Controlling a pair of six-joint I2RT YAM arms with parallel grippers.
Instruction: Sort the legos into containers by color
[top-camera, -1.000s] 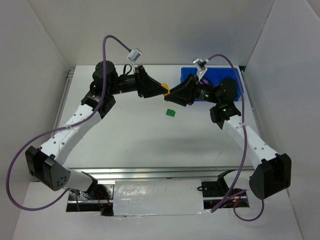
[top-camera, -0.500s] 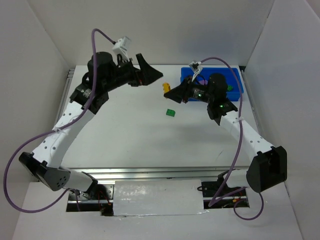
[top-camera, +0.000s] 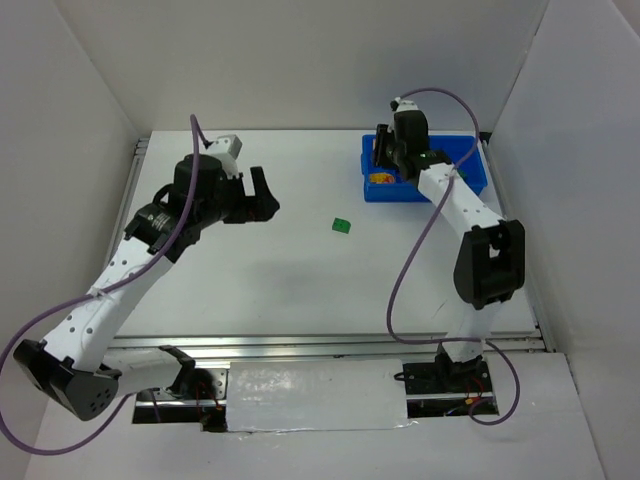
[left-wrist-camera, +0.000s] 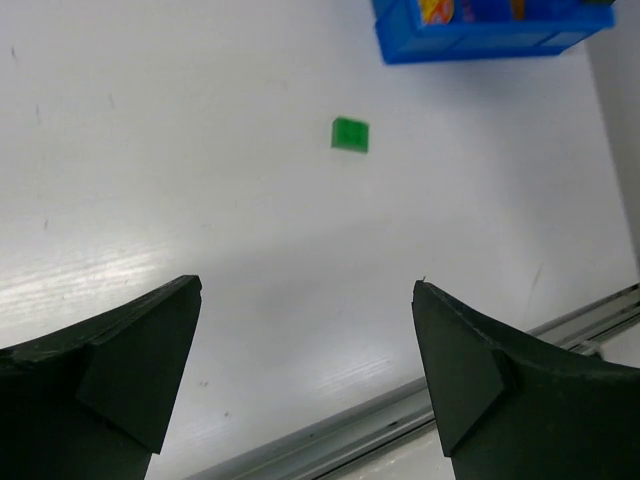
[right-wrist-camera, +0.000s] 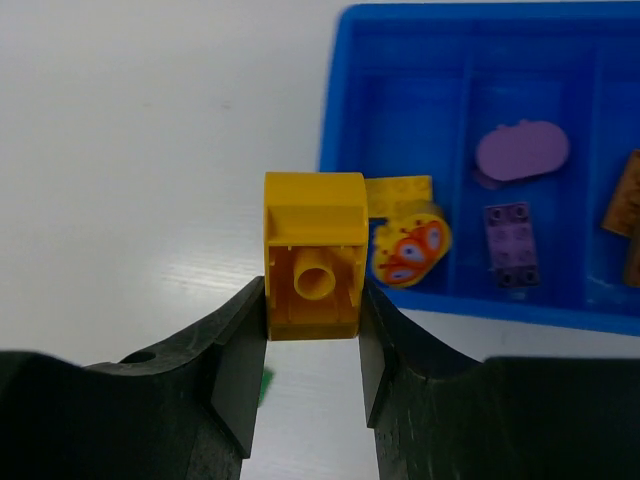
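Note:
The yellow lego (right-wrist-camera: 313, 240) should go in the part of the blue tray with the yellow legos, below and toward the right in the wrist view. My right gripper needs to go down to that part next and let go there.
My right gripper (right-wrist-camera: 313, 300) is shut on a yellow lego (right-wrist-camera: 313, 240), its hollow underside facing the camera, held above the table just left of the blue tray of containers (right-wrist-camera: 335, 120). From above, the right gripper (top-camera: 385, 160) hangs at the left end of the tray (top-camera: 400, 195). A green square lego (top-camera: 342, 225) lies alone on the table, also seen in the left wrist view as the green lego (left-wrist-camera: 350, 134). My left gripper (top-camera: 266, 196) is open and holds nothing, well left of the green lego; its jaws (left-wrist-camera: 307, 290) stand wide apart.
The tray's left compartment holds a flat yellow brick (right-wrist-camera: 400, 190) and a round yellow piece with an orange pattern (right-wrist-camera: 410, 248). A purple oval (right-wrist-camera: 522, 150) and a purple brick (right-wrist-camera: 510, 245) lie one compartment over, then a brown-orange piece (right-wrist-camera: 625, 195). White walls enclose the table.
Both grippers met at the yellow lego mid-table. The left gripper opened and drew back to the left; the right gripper carried the lego over to the tray's left end.

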